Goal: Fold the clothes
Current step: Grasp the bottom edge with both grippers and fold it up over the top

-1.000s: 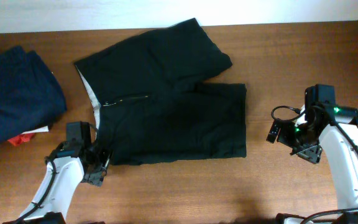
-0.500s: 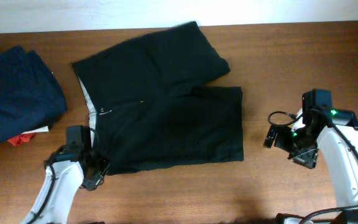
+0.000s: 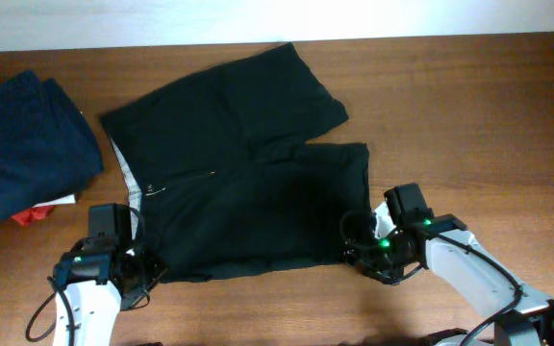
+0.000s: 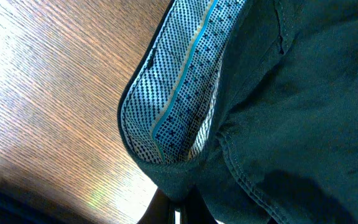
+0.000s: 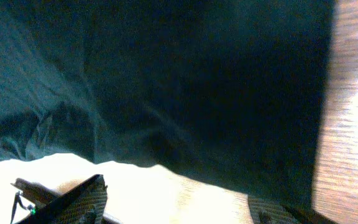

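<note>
I need to carry the near waistband corner up and outward with my left gripper, then down toward the far part of the waistband (image 3: 115,142) and release it there, because the legs of the shorts lie apart.
The clothes (image 3: 248,183) are a pair of plain black shorts lying flat in the middle of the table, waistband to the left and legs to the right. My left gripper (image 3: 142,274) is shut on the near waistband corner. In the left wrist view the black cloth (image 4: 291,93) rises out of the closed gripper (image 4: 180,208), and the whitish dotted waistband lining (image 4: 179,93) is turned up. My right gripper (image 3: 354,252) stands open at the near leg's hem. In the right wrist view its fingers (image 5: 82,196) are wide apart with bare table between them, and the black cloth (image 5: 185,81) lies just ahead.
A folded navy blue pile (image 3: 22,149) lies at the far left, with small red and white pieces (image 3: 41,211) by its near edge. Bare wooden table (image 3: 469,115) stretches to the right of the shorts. A pale wall borders the table's back edge.
My left gripper has shut on the waistband corner. The right arm has swung left from the table's right side to the leg hem. The shorts have shifted slightly to the left.
</note>
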Robot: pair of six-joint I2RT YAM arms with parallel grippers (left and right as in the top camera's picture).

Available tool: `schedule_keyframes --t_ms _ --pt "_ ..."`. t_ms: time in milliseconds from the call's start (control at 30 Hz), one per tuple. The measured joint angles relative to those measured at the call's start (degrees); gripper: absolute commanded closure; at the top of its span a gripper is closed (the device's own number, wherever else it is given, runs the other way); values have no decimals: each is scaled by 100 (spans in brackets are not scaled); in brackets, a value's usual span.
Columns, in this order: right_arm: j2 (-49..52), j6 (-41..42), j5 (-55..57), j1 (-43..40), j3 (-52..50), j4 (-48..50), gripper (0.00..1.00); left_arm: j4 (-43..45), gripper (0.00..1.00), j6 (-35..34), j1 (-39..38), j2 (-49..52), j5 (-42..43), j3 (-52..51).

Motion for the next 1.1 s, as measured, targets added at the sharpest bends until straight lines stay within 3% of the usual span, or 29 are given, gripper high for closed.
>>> schedule_keyframes --t_ms 133,167,200,367,567,733,900,1100 --pt "0 710 903 50 -4 203 45 0 99 0 0 0 0 0" --pt "-2 789 1010 50 -4 269 63 2 99 0 0 0 0 0" --pt "0 870 1182 57 -11 466 96 2 99 2 0 0 0 0" --pt "-13 881 1370 -20 107 275 96 96 99 297 0 0 0 0" --pt "-1040 -50 1836 -1104 2806 -2820 96 -140 99 1108 -44 -17 785 758" --pt "-1722 -284 2452 -1528 3783 -4164 96 -1366 99 1414 -402 -26 1471 2269" --pt "-2035 -876 2583 -1543 4242 -3770 96 -2149 99 1432 -415 -188 1705 2883" --pt "-957 -1526 2120 -1543 4332 -1818 96 -1104 99 1003 -431 48 1786 2922"
